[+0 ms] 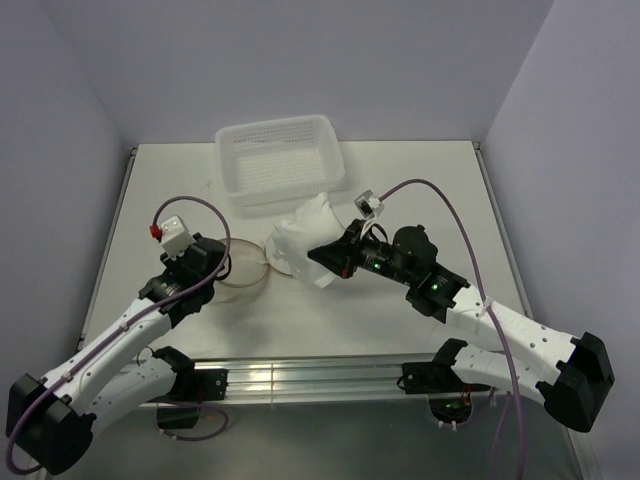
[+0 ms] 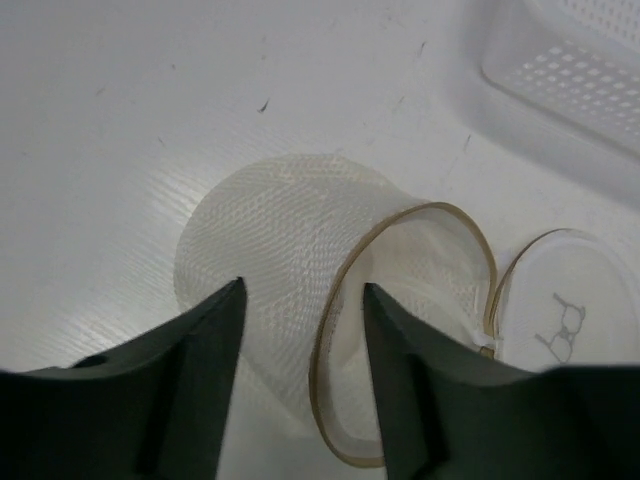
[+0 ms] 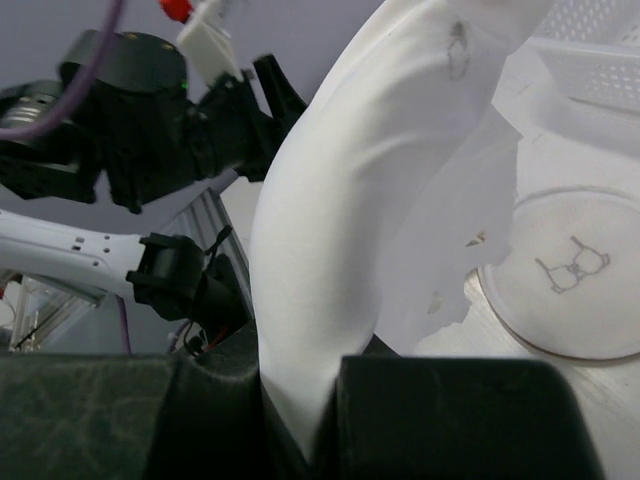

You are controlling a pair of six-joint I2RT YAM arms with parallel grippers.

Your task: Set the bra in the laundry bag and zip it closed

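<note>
My right gripper lowers the white bra [image 1: 308, 235] to the left in the top view, into the mesh half's opening [image 1: 246, 264], next. It then releases it, because the mesh half's rim stands raised.
The laundry bag [image 1: 248, 270] lies open on the table, left of centre. In the left wrist view its mesh half [image 2: 290, 240] stands up like a cup with a beige rim. Its other disc [image 2: 560, 305], with the small black bra drawing, lies flat to the right. My left gripper [image 1: 230, 263] is open, and its fingers [image 2: 200, 360] hover above the raised mesh wall and rim. My right gripper [image 1: 328, 256] is shut on the white bra [image 1: 308, 235] and holds it up just right of the bag. In the right wrist view the bra [image 3: 350, 200] hangs over the flat disc [image 3: 575, 270].
A white perforated basket [image 1: 280, 160] stands at the back centre, just behind the bra, and its corner shows in the left wrist view [image 2: 570, 70]. A metal rail [image 1: 310, 378] runs along the near edge between the arm bases. Grey walls enclose the table.
</note>
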